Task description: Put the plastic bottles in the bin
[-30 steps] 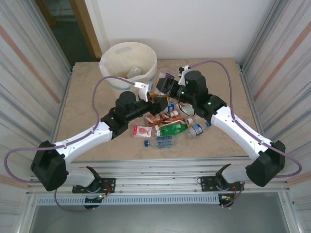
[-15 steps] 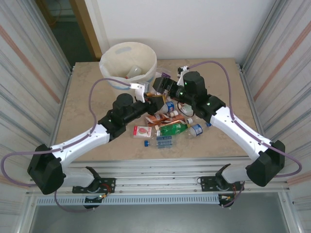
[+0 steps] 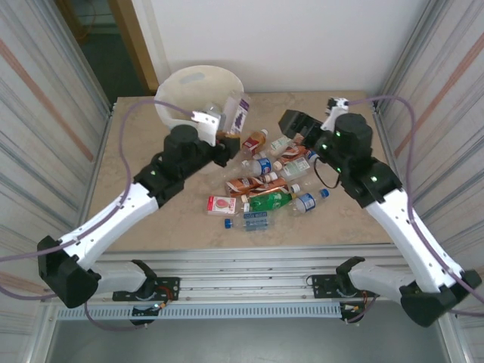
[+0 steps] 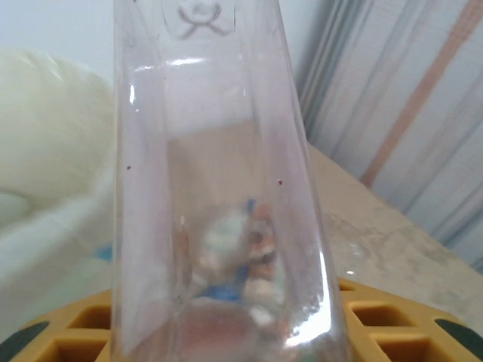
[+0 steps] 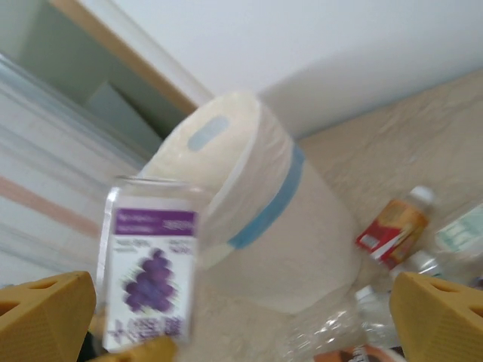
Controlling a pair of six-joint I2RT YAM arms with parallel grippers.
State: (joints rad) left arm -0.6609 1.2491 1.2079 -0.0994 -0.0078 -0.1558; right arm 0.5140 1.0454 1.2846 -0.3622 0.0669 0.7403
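The bin's opening [image 3: 193, 92] [image 4: 47, 139] is outward of my gripper and the bottle still hangs beside the bin's rim. My left gripper will swing it outward across that rim and release it inside.
My left gripper [image 3: 229, 130] is shut on a clear plastic bottle [image 3: 237, 113] with a purple grape label, held upright just off the right rim of the bin [image 3: 181, 78]. The left wrist view looks straight along this bottle [image 4: 219, 188], with yellow pads [image 4: 392, 324] at its foot. My right gripper [image 3: 293, 123] stands open and empty to the right of the pile. The right wrist view takes in the held bottle [image 5: 147, 271] in front of the cream bin [image 5: 264, 219] with its blue band. Several more bottles [image 3: 270, 200] lie heaped mid-table.
A brown bottle with a red label [image 3: 255, 140] lies closest to the bin. A flat red-labelled bottle [image 3: 221, 204] and a small clear one [image 3: 253, 220] lie at the pile's near edge. Striped curtains [image 3: 53, 113] close both sides.
The right gripper opened, let go of the grape-label bottle and drew back to the right. The left gripper closed on that bottle and carried it up and left toward the bin.
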